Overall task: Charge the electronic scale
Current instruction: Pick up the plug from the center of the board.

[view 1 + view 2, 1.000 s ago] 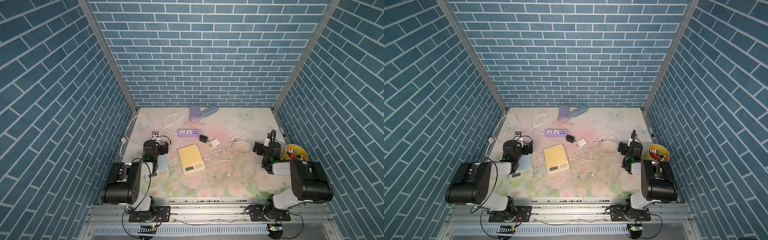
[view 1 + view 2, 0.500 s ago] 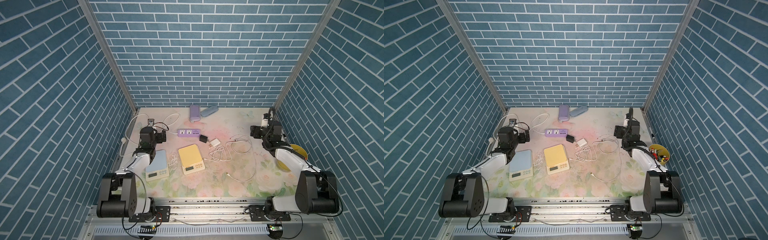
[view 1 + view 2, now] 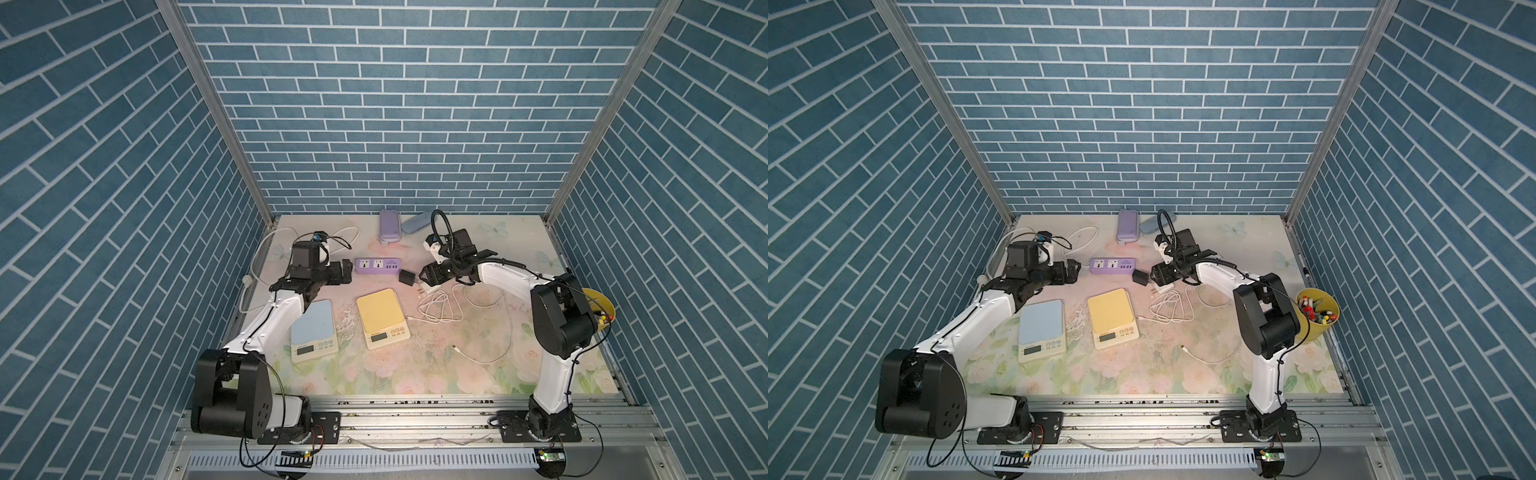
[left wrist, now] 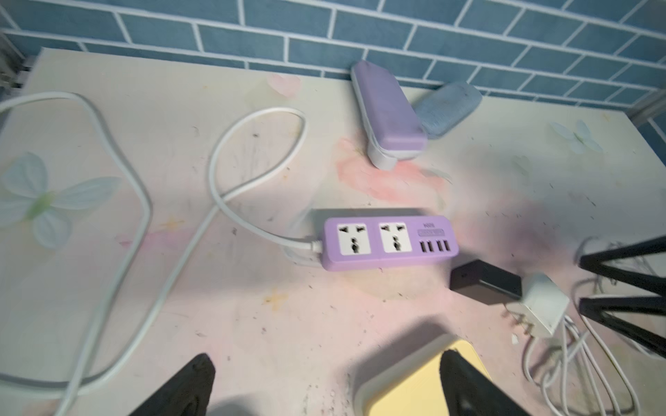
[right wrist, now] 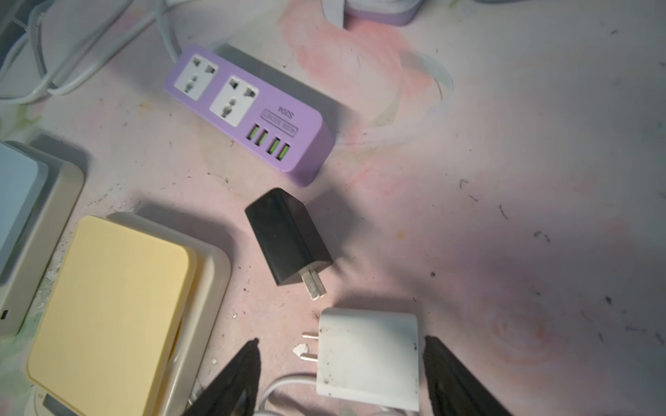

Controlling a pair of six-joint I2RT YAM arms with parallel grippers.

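The white charger lies well to the right of the robot's left gripper, beyond the black charger, so the left gripper will next swing past the purple power strip and come down onto it.
Two electronic scales lie mid-table, a yellow-topped scale and a blue-topped scale. Behind them sits a purple power strip. A black charger and a white charger lie loose to its right, with a white cable coiled beside them. My right gripper is open, low over the white charger, one finger on either side of it. My left gripper hangs open and empty just left of the strip.
A purple case and a grey-blue case rest against the back wall. The strip's thick white cord loops over the back left. A yellow cup of pens stands at the right edge. A loose cable end lies front-centre.
Both arms have reached out from near the front. The right gripper swung left over the white charger, its jaws narrowing. The left gripper came up to the power strip's left end.
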